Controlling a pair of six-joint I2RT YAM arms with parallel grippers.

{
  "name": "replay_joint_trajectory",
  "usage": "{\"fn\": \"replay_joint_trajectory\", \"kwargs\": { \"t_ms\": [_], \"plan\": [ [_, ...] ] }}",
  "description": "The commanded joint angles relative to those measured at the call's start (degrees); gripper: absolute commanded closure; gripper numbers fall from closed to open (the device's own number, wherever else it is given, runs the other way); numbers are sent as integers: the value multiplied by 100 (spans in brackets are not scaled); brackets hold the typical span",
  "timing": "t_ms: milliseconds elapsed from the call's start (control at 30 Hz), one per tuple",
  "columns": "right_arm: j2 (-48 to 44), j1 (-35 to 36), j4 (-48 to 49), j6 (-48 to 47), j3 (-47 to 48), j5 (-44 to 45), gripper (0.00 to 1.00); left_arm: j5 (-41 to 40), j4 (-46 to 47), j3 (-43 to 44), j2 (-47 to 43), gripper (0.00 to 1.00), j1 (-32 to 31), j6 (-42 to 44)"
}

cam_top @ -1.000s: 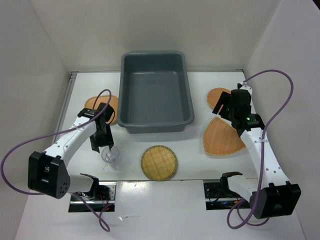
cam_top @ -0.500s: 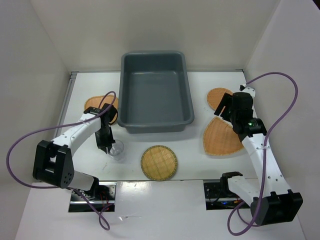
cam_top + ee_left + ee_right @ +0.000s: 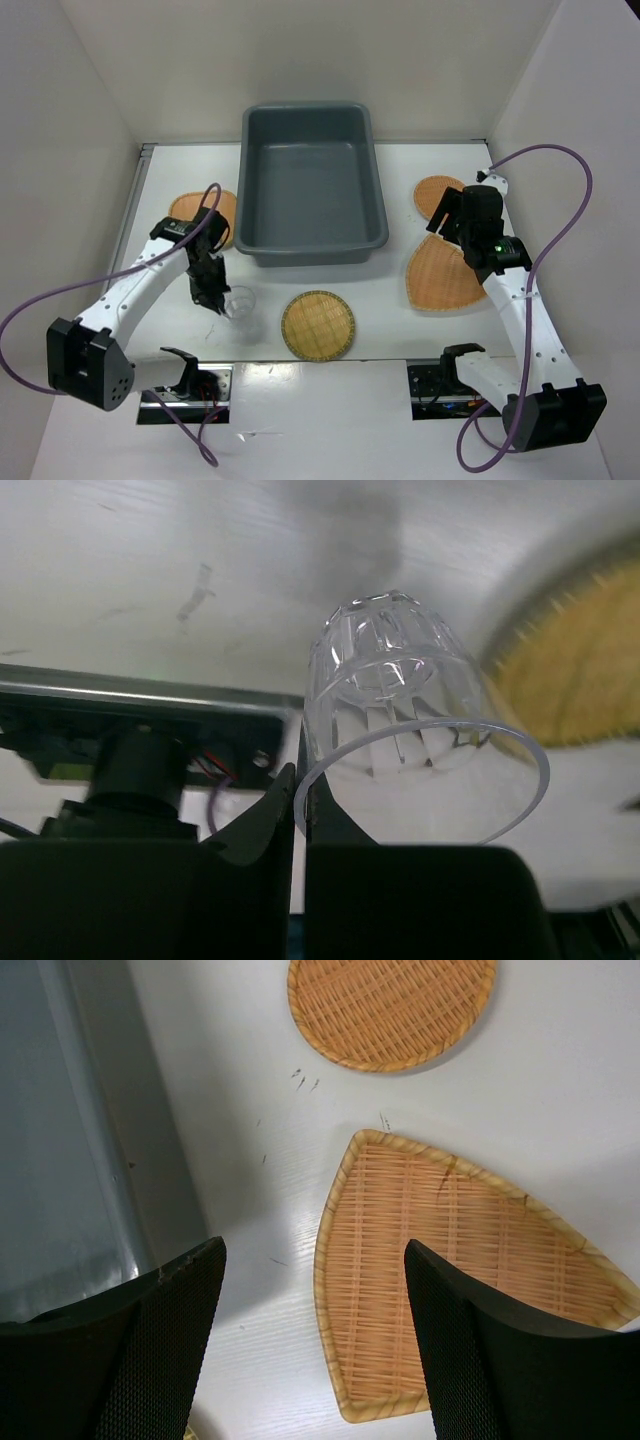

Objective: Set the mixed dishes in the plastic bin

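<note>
I will move my left gripper outward and release the cup inside the bin's near corner (image 3: 265,227), because that corner is outward of my left gripper and to its right in the top view.
The clear plastic cup (image 3: 400,700) hangs tilted off the table, and my left gripper (image 3: 300,790) is shut on its rim wall; from above the cup (image 3: 241,301) is left of a round woven plate (image 3: 318,325). The dark grey plastic bin (image 3: 310,190) stands at the back centre with nothing in it. My right gripper (image 3: 312,1250) is open above the near-left edge of the fan-shaped plate (image 3: 470,1260); another round plate (image 3: 390,1005) lies beyond it. A rounded-square plate (image 3: 188,207) lies left of the bin, partly hidden by my left arm.
The bin's outer wall (image 3: 90,1140) runs close on the left of my right gripper (image 3: 450,215). White walls close the table in on three sides. Purple cables loop out from both arms.
My left gripper has shut on the cup's rim and tipped the cup up off the table, a little to the right. The right arm has barely moved.
</note>
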Motion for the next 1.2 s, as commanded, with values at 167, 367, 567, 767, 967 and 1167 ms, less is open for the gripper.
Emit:
{"fn": "replay_joint_trajectory", "kwargs": {
  "t_ms": [167,367,567,767,967,1167],
  "plan": [
    [-101,59,154,-62,-57,67,23,1892,-173,2827,499,100,-451,-317],
    [-101,59,154,-62,-57,67,23,2068,1417,4149,1686,100,-451,-458],
    [-101,112,154,-62,-57,67,23,427,1595,4860,3189,100,-451,348],
    [-101,112,154,-62,-57,67,23,-1059,1172,5257,3885,100,-451,816],
    [4,112,207,-62,-57,67,23,-1106,1172,4818,3885,100,-206,957],
    [57,112,207,-62,-57,67,23,-991,1453,4326,3938,96,-205,957]
  ]
}}
